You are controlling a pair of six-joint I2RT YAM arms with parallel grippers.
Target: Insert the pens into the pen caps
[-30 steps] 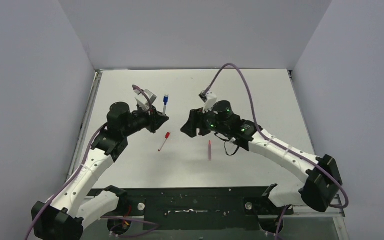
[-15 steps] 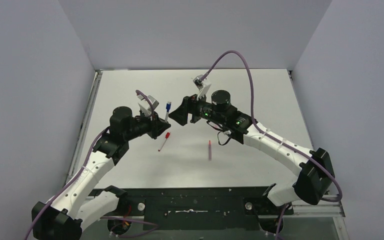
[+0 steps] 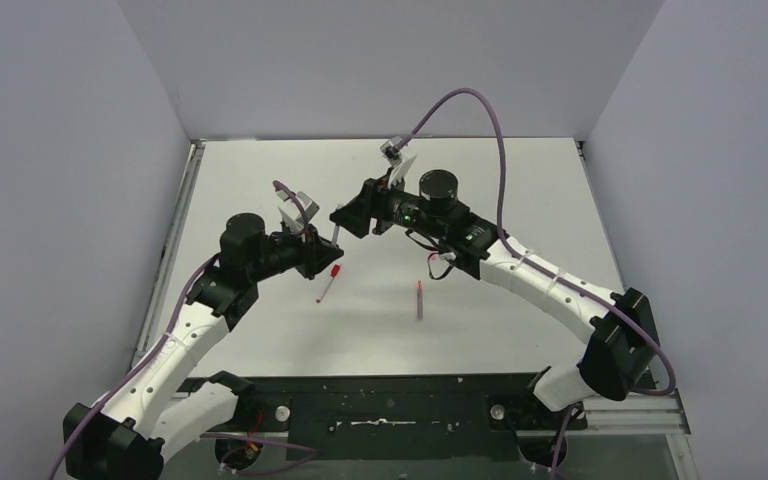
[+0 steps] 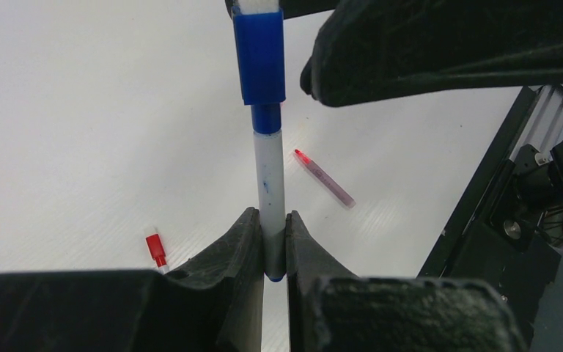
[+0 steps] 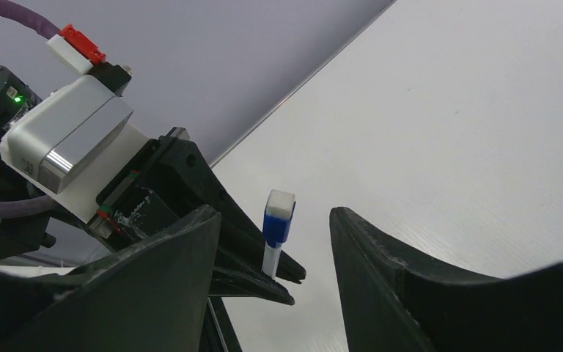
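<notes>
I will lower my left gripper, tip the blue pen flat and release it beside the red-ended white pen, since the bare tabletop there is below my gripper.
My left gripper point(image 4: 267, 242) is shut on the lower end of a white-barrelled blue pen point(image 4: 269, 176) and holds it upright above the table. A blue pen cap point(image 4: 259, 55) sits on the pen's upper end. My right gripper point(image 5: 273, 216) is open, and its fingers point(image 4: 447, 51) flank the blue cap point(image 5: 276, 220) without touching it. From above, the right gripper point(image 3: 350, 220) covers the pen's top, just beyond the left gripper point(image 3: 320, 255). A white pen with a red end point(image 3: 328, 283) and a pinkish-red pen point(image 3: 420, 298) lie on the table.
The white table point(image 3: 520, 190) is walled at the back and on both sides. A black rail point(image 3: 390, 400) with the arm bases runs along the near edge. The right arm's purple cable point(image 3: 480, 110) arcs over the middle.
My right gripper has swung left and towards the back until its open fingers stand around the blue cap. The left gripper has shifted slightly, still gripping the pen.
</notes>
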